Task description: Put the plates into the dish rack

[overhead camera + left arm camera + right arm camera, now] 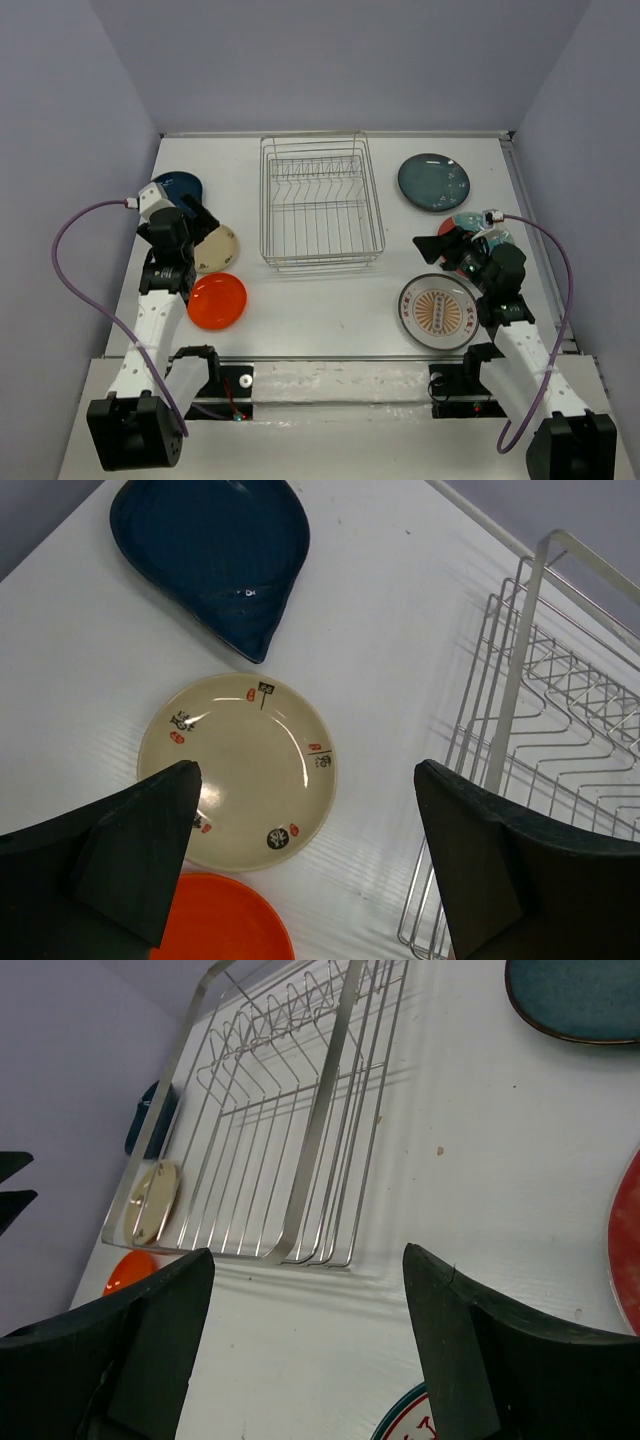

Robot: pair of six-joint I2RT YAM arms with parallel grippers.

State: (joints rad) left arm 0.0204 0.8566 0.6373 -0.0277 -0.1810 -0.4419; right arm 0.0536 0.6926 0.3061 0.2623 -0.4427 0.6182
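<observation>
I will next move my left gripper left in the top view and down onto the dark blue plate's wall-side rim, as bare table there leaves finger room.
The silver wire dish rack point(322, 262) stands mid-table with no plate in it. To its left lie the dark blue plate point(180, 187), the cream plate point(222, 250) and the orange plate point(217, 301). To its right lie the teal-grey plate point(433, 182), the white sunburst plate point(438, 311) and the red plate point(470, 222), which is mostly hidden under my right arm. My left gripper point(205, 225) is open and empty above the cream plate point(240, 770). My right gripper point(440, 250) is open and empty above bare table right of the rack point(280, 1130).
The left wrist view shows the blue plate point(215, 550), the orange plate point(220, 920) and the rack's wires point(560, 730). The right wrist view shows the teal-grey plate point(590, 995), the red plate's rim point(628, 1250) and the sunburst plate's edge point(410, 1425). Grey walls enclose the table.
</observation>
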